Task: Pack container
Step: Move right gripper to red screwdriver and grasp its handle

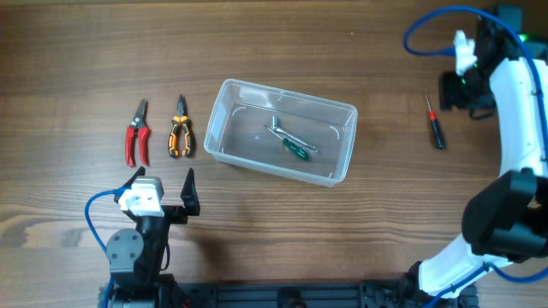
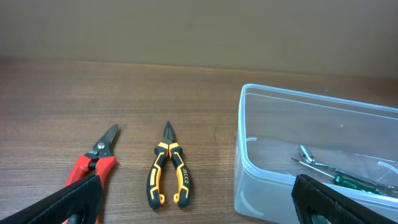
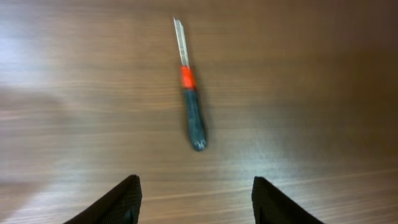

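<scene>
My right gripper moves down, open, onto the screwdriver's dark handle next, close behind the red collar. The screwdriver still lies on the tabletop outside the container (image 1: 346,145).
The clear plastic container (image 1: 346,145) sits mid-table and holds a green-handled screwdriver (image 1: 295,150) and a metal tool (image 1: 278,130); it also shows in the left wrist view (image 2: 273,186). Red snips (image 1: 137,134) and orange-black pliers (image 1: 180,130) lie left of it, also seen in the left wrist view as the snips (image 2: 99,158) and pliers (image 2: 168,174). A dark screwdriver with a red collar (image 1: 436,124) lies to the right, also in the right wrist view (image 3: 191,109). My left gripper (image 1: 163,184) is open and empty near the front edge. My right gripper (image 3: 194,199) is open, above that screwdriver.
The wooden table (image 1: 77,60) carries everything. The right arm (image 1: 518,111) arches along the right edge with a blue cable (image 1: 428,26). The left arm's base (image 1: 137,248) sits at the front left.
</scene>
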### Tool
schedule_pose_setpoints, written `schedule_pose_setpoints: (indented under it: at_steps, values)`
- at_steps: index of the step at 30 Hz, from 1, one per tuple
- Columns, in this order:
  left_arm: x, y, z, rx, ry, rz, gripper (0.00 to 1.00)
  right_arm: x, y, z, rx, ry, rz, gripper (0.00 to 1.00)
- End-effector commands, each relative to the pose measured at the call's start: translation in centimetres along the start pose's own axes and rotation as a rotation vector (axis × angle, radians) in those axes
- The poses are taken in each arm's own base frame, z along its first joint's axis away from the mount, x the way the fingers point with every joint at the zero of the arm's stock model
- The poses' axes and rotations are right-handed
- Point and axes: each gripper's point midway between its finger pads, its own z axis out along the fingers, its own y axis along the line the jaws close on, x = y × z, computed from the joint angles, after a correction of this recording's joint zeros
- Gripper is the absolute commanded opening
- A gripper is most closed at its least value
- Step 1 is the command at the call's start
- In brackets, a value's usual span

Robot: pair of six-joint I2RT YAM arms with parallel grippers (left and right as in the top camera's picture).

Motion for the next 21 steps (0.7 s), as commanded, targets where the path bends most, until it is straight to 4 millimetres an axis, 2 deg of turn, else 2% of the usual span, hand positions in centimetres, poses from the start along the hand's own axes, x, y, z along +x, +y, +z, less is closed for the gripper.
schedule_pose_setpoints:
  at_steps: [1, 5, 8, 10, 21]
  values:
    - [0.0, 0.0, 0.0, 0.001, -0.004, 0.016, 1.0, 2.6, -2.4, 4.3, 0.013, 0.094, 0.069, 0.56]
    - [0.0, 0.0, 0.0, 0.001, -0.004, 0.016, 1.0, 3.6, -3.1, 7.2, -0.002, 0.087, 0.045, 0.52]
    - [0.0, 0.0, 0.0, 0.001, -0.004, 0.016, 1.0, 3.6, -1.9, 8.8, -0.058, 0.053, -0.001, 0.5]
    - [0.0, 0.0, 0.0, 0.001, -0.004, 0.016, 1.0, 3.5, -0.3, 10.2, -0.132, 0.019, -0.047, 0.5]
    - [0.0, 0.0, 0.0, 0.001, -0.004, 0.016, 1.0, 5.1, 1.6, 15.1, -0.198, 0.105, -0.085, 0.45]
